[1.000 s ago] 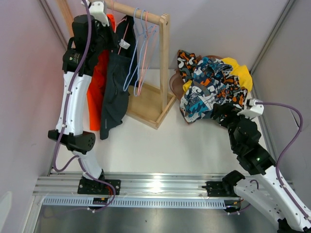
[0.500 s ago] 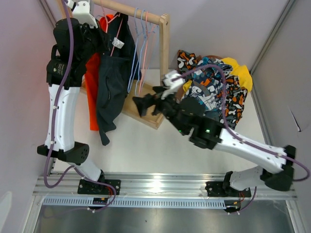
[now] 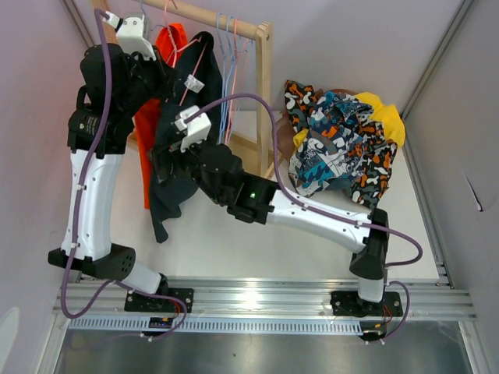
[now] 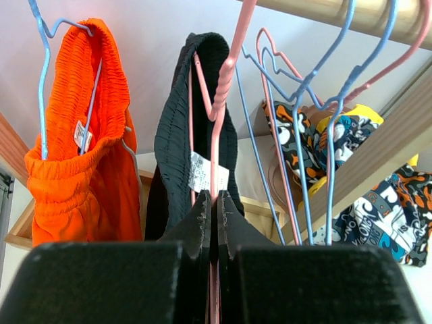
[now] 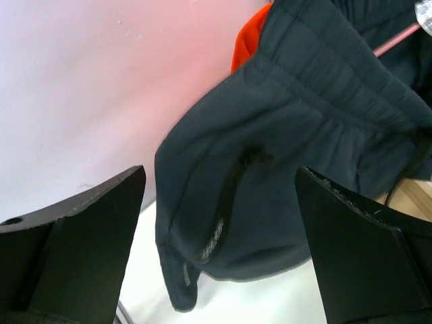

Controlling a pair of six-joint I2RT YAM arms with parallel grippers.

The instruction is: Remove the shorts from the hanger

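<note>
My right gripper next moves in onto the black shorts' lower leg [image 5: 304, 121] at the dark zip cloth, as its open fingers already frame that hanging cloth.
The black shorts [image 3: 175, 191] hang on a pink hanger [image 4: 223, 81] at the wooden rack [image 3: 261, 93]. My left gripper [image 3: 168, 76] is shut on that hanger's wire stem, seen in the left wrist view [image 4: 214, 202]. The bright orange shorts [image 3: 148, 132] hang on a blue hanger to the left [image 4: 81, 155]. My right gripper [image 3: 168, 160] is open, its jaws wide apart in front of the black shorts' lower leg [image 5: 304, 121]. The yellow shorts [image 3: 387, 118], the camouflage shorts and the teal-print shorts [image 3: 327, 148] lie in a pile on the right.
Several empty blue and pink hangers [image 3: 226, 78] hang on the rack's rail [image 3: 222, 22], right of the black shorts. Grey walls close in on both sides. The right arm stretches across the white table [image 3: 234, 234] from its base at lower right.
My right arm has swung from the pile on the right across to the black shorts. My left arm has shifted left with the hanger, and the black shorts have swung with it.
</note>
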